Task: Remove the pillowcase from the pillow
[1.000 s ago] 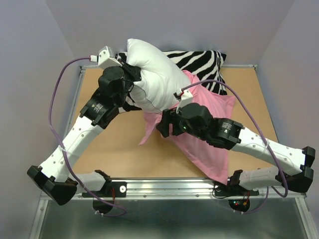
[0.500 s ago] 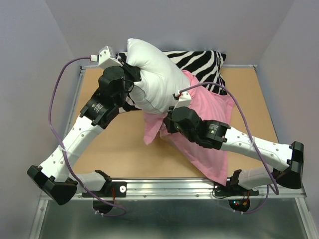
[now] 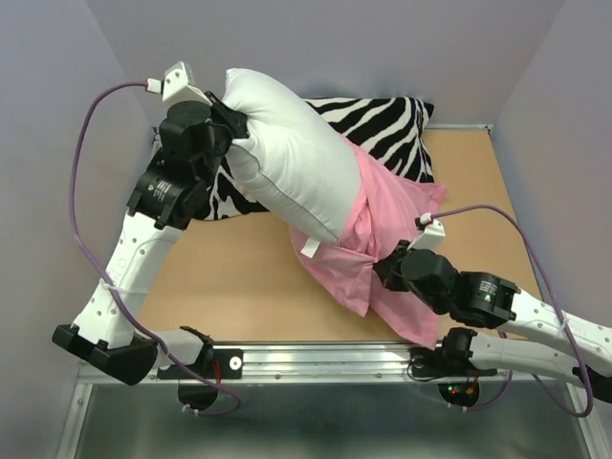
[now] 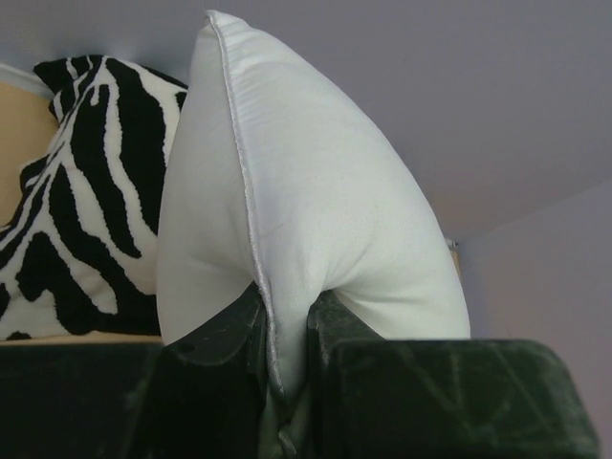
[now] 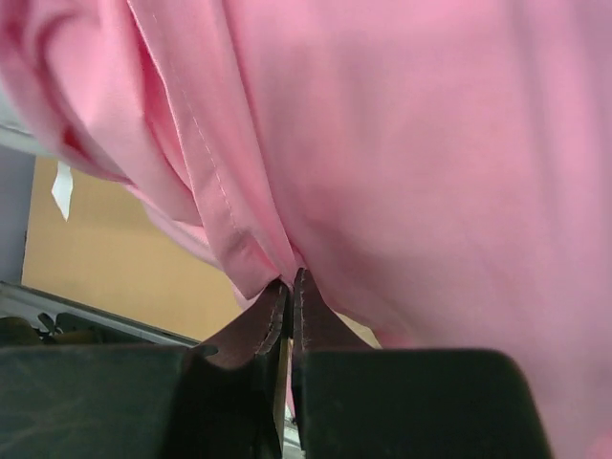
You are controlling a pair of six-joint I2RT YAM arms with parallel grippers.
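Note:
I will next carry the held fold outward toward the zebra-striped cushion point(image 3: 367, 122) with my right gripper and release it there, because the pillowcase point(image 3: 382, 234) still wraps the pillow's lower end.
The white pillow point(image 3: 292, 153) slants from upper left down to the middle, lifted off the table. My left gripper point(image 3: 229, 122) is shut on its upper corner; in the left wrist view the pillow point(image 4: 306, 191) bulges out from between the fingers point(image 4: 225, 335). The pink pillowcase point(image 3: 382, 234) still wraps the pillow's lower end and trails toward the front right. My right gripper point(image 3: 385, 271) is shut on a fold of the pillowcase point(image 5: 402, 143) near its front edge, as the right wrist view shows. A small white tag point(image 3: 310, 248) hangs at the pillow's lower edge.
A black-and-white zebra-striped cushion point(image 3: 382, 120) lies at the back of the tan table point(image 3: 229, 277), partly under the pillow. A metal rail point(image 3: 325, 361) runs along the front edge. Grey walls close in on the left, right and back.
The right gripper has shut on the pillowcase and drawn back to the front right. The left arm has lifted the pillow up and to the left, baring more white.

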